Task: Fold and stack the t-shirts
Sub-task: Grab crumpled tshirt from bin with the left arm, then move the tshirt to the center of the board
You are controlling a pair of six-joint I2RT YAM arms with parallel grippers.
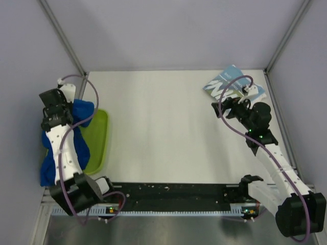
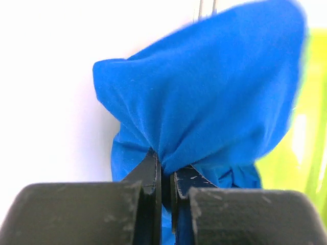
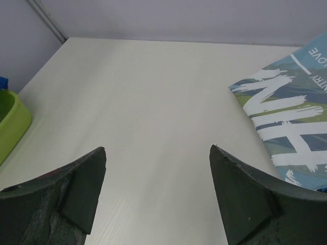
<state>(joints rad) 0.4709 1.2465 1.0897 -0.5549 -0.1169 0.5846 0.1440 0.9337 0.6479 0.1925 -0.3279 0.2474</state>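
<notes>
I need to lift the royal blue t-shirt with my left gripper toward the table's middle [image 1: 150, 121] and then lower it, because the table beside the tub is empty.
A royal blue t-shirt [image 1: 80, 111] hangs bunched over the left rim of the lime-green tub [image 1: 98, 140], and more of it trails down beside the arm. My left gripper [image 2: 166, 171] is shut on a gathered fold of this blue t-shirt [image 2: 204, 97]. A lighter teal-blue t-shirt [image 1: 231, 84] with large white lettering lies folded at the table's far right. My right gripper [image 1: 224, 106] stands open just in front of it, high over bare table, with nothing between its fingers. In the right wrist view the teal-blue t-shirt [image 3: 291, 117] lies right of the right gripper [image 3: 158, 153].
The tub [image 3: 10, 122] sits at the table's left edge, against the enclosure's left wall [image 1: 20, 61]. Metal frame posts [image 1: 64, 35] rise at both back corners. The arms' black base rail [image 1: 173, 196] runs along the near edge.
</notes>
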